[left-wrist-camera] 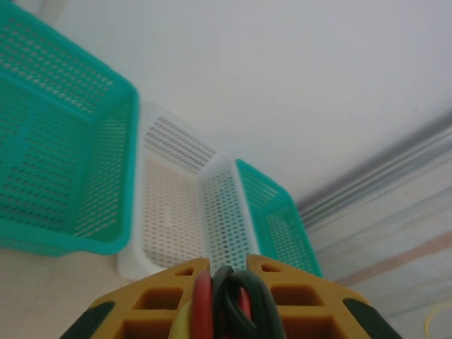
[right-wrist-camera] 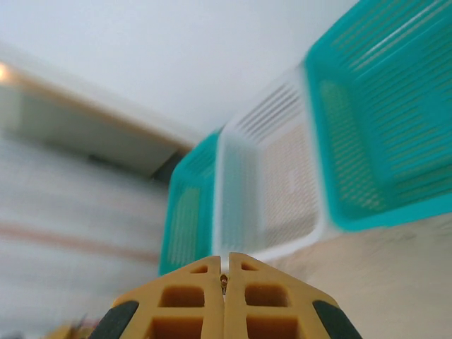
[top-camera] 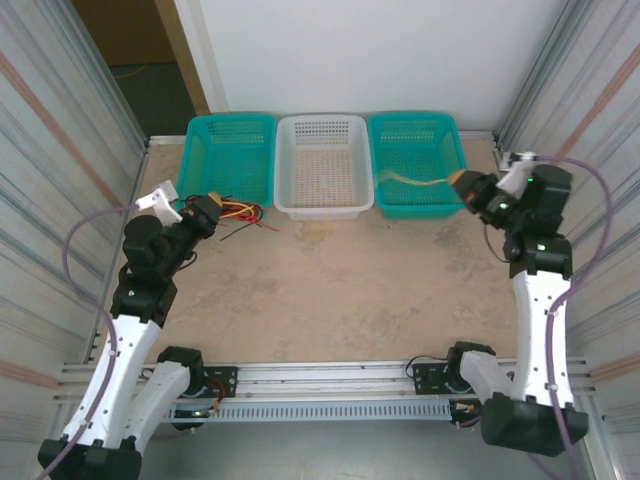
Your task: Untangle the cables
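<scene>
The tabletop is bare below my left gripper and toward the middle, before the white basket. I should next move the heap of cables over there, lower it and let go.
A bunch of red, black and yellow cables [top-camera: 243, 211] hangs just in front of the left teal basket [top-camera: 232, 119], with my left gripper [top-camera: 210, 207] shut on it. In the left wrist view, a red strand [left-wrist-camera: 203, 305] and black loops [left-wrist-camera: 247, 304] are pinched between the yellow fingers of the left gripper [left-wrist-camera: 227, 265]. A pale yellow cable [top-camera: 410, 181] swings in the air over the right teal basket [top-camera: 415, 117] and leads to my right gripper [top-camera: 463, 187]. The right gripper [right-wrist-camera: 226, 258] is shut, with a thin cable end [right-wrist-camera: 224, 282] between its jaws.
A white basket [top-camera: 322, 119] stands between the two teal ones along the back wall. Corrugated metal walls close in both sides. A metal rail carrying the arm bases runs along the near edge. The tabletop [top-camera: 340, 290] is bare beige.
</scene>
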You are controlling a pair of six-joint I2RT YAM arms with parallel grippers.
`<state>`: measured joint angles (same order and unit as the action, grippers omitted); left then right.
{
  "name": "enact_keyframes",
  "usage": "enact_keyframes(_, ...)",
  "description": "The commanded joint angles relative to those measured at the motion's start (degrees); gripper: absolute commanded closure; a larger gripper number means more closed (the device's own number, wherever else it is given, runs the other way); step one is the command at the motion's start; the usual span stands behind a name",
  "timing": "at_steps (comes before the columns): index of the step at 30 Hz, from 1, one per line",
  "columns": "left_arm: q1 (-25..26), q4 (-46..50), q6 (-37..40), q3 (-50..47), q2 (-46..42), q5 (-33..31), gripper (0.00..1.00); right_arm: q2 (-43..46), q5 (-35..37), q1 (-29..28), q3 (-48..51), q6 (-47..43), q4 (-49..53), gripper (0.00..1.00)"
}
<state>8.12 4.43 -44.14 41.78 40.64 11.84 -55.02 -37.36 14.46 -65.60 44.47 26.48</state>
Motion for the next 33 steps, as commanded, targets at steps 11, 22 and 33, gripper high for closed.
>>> enact_keyframes(11, 9.37, -1.44, -5.70, -12.26, 1.09, 0.06, 1.00, -8.79, 9.58, 8.78, -10.92, 2.87, 4.04, 1.00)
enact_keyframes(22, 26.60, -18.72, -5.11, -0.74, 34.85, 5.86, 0.78, -22.32, 34.44, 1.09, -14.14, 9.42, -8.38, 1.00)
enact_keyframes(33, 27.85, 3.73, 1.26, 7.38, 35.65, 7.34, 0.01, -35.49, 45.89, -7.15, -18.37, 9.95, -16.29, 1.00)
